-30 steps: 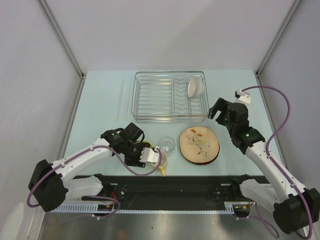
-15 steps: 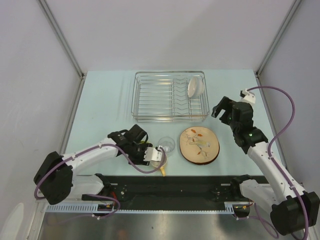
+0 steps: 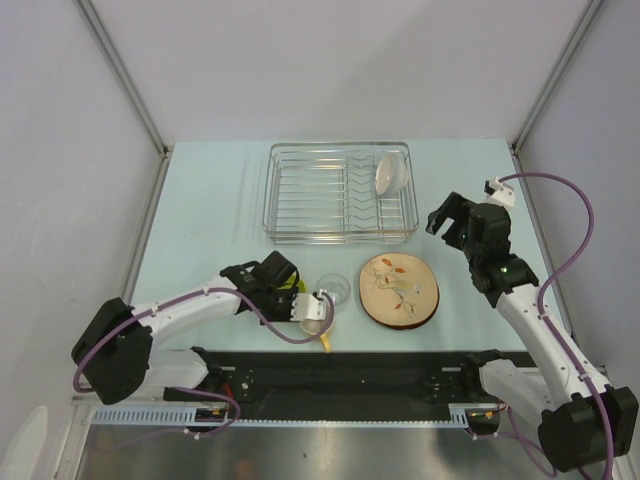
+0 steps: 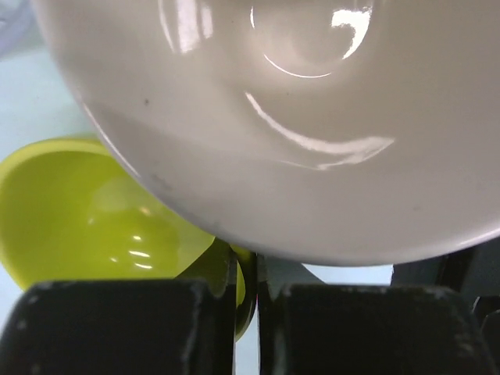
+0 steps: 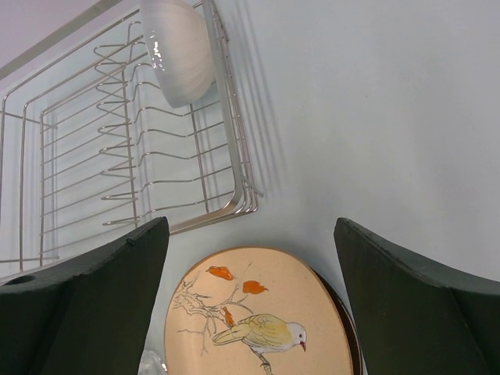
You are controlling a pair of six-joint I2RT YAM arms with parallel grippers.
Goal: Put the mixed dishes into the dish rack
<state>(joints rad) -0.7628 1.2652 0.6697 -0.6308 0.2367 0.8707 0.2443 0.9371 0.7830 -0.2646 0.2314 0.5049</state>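
I will lift my left gripper next, then lower it onto the dish rack's free slots by the white bowl, outward and right in the top view.
My left gripper (image 3: pixel 297 302) (image 4: pixel 247 266) is shut on the rim of the lime-green bowl (image 3: pixel 292 288) (image 4: pixel 94 211) at the near middle of the table. A glossy pale rounded dish (image 4: pixel 312 125) fills the top of the left wrist view. A bit of the cream-white mug (image 3: pixel 325 339) with a yellow handle shows under the left wrist. Just right of it stands the clear glass (image 3: pixel 334 289). The wooden plate (image 3: pixel 398 288) (image 5: pixel 258 320) lies on the dark-rimmed plate (image 5: pixel 349 332). A white bowl (image 3: pixel 391 172) (image 5: pixel 178 51) leans in the dish rack (image 3: pixel 300 195) (image 5: pixel 117 164). My right gripper (image 3: pixel 446 219) (image 5: pixel 250 234) hangs open above the table, between rack and plates.
Grey walls close the table on the left, back and right. The black rail with the arm bases (image 3: pixel 340 375) runs along the near edge. Purple cables loop beside both arms.
The left gripper has shut on the lime-green bowl's rim after sliding slightly right. The right arm has drifted a little to the right, jaws still open.
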